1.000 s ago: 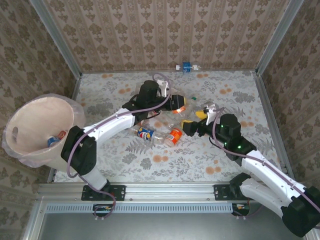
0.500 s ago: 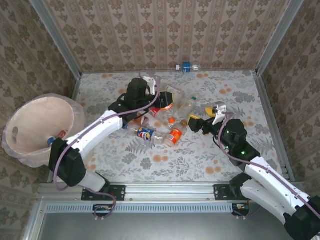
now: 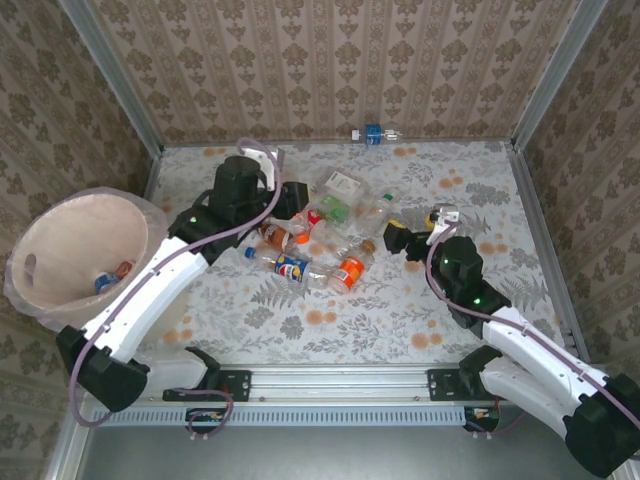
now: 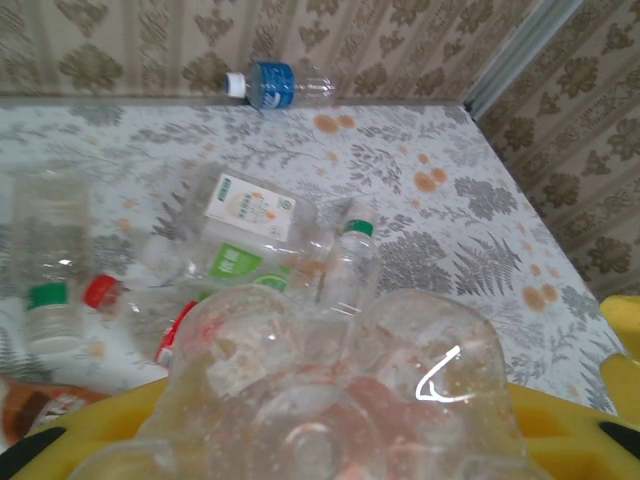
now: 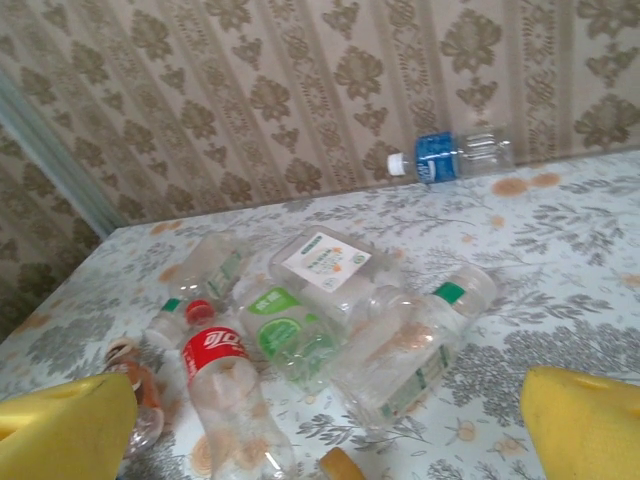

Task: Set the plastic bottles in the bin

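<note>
Next, my left gripper swings across the tabletop toward the peach tub, over its opening (image 3: 88, 250), to release the bottle, since other bottles already lie inside there.
My left gripper (image 4: 320, 445) is shut on a clear plastic bottle (image 4: 330, 375), whose base sits between the yellow fingers. In the top view that gripper (image 3: 292, 200) hangs over the left side of the bottle pile. The bin (image 3: 62, 222), a round peach tub with a bag liner, stands at the far left with bottles (image 3: 110, 279) lying inside. My right gripper (image 3: 408, 238) is open at the pile's right edge, with nothing between its yellow fingers (image 5: 65, 430). In front of it lie a red-label bottle (image 5: 222, 375), a green-label one (image 5: 285, 335) and a green-capped one (image 5: 415, 355).
An orange-label bottle (image 3: 350, 271) and a blue-and-yellow-label one (image 3: 291, 267) lie near the table's middle. A blue-label bottle (image 3: 375, 134) rests against the far wall. Patterned walls close in the table on three sides.
My left gripper has swung left across the pile with its bottle, towards the bin side. My right gripper has drawn back a little to the right and stays open.
</note>
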